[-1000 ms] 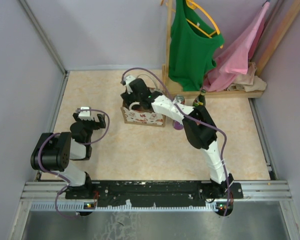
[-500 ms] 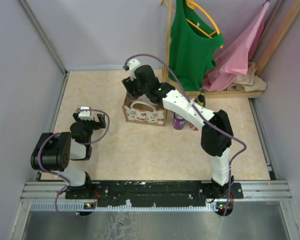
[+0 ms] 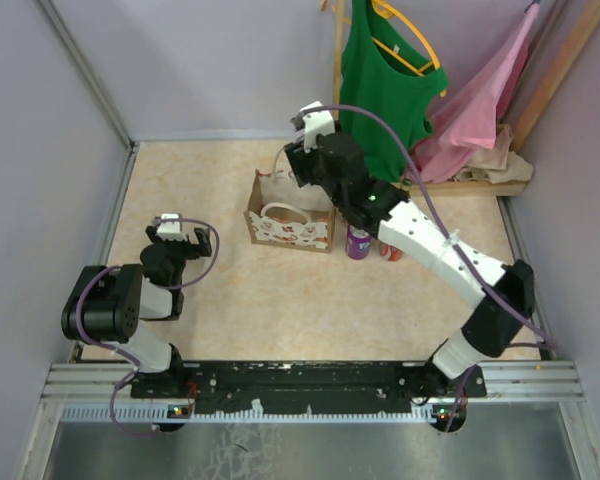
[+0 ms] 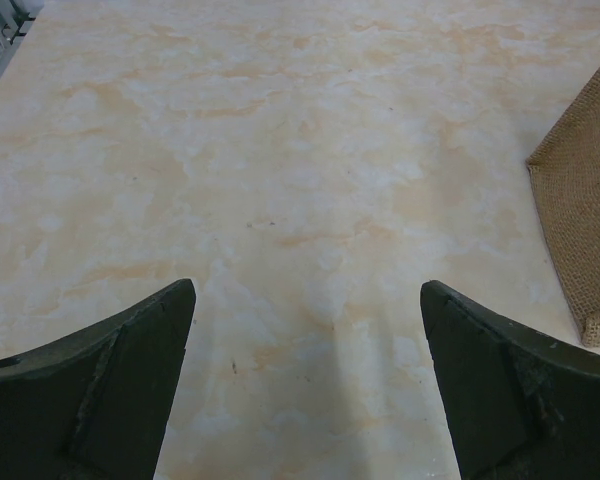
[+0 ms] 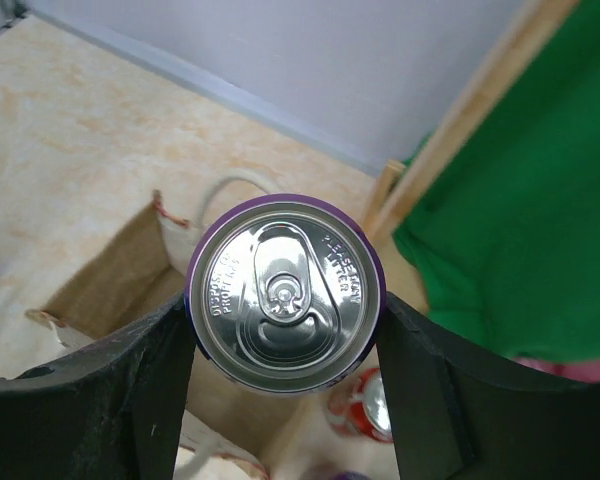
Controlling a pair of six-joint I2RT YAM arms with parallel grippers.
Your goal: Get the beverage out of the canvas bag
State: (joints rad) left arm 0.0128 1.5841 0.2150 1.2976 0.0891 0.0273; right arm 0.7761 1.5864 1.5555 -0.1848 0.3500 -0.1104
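Note:
My right gripper will next move to the bare floor below it and to its right in the top view, beside the bag. Then it will lower the can and let go of it.
The canvas bag [image 3: 285,218] stands open on the floor, beige with white handles and a red-and-white print. My right gripper [image 3: 310,165] is above the bag's back right corner and is shut on a purple beverage can [image 5: 283,292], held upright above the bag's open mouth [image 5: 120,270]. The can's silver top faces the right wrist camera, with one finger on each side. My left gripper [image 3: 180,235] is open and empty low over the floor [image 4: 305,380], left of the bag; a woven bag corner [image 4: 580,230] shows at its right.
A second purple can [image 3: 358,240] and a red can [image 3: 390,248] stand on the floor right of the bag; the red can also shows in the right wrist view [image 5: 365,405]. A wooden rack [image 3: 337,90] with a green top [image 3: 380,90] and pink cloth [image 3: 480,100] stands behind.
My right gripper has risen out of the bag and moved right and back, with the purple can in it. The left arm has not moved.

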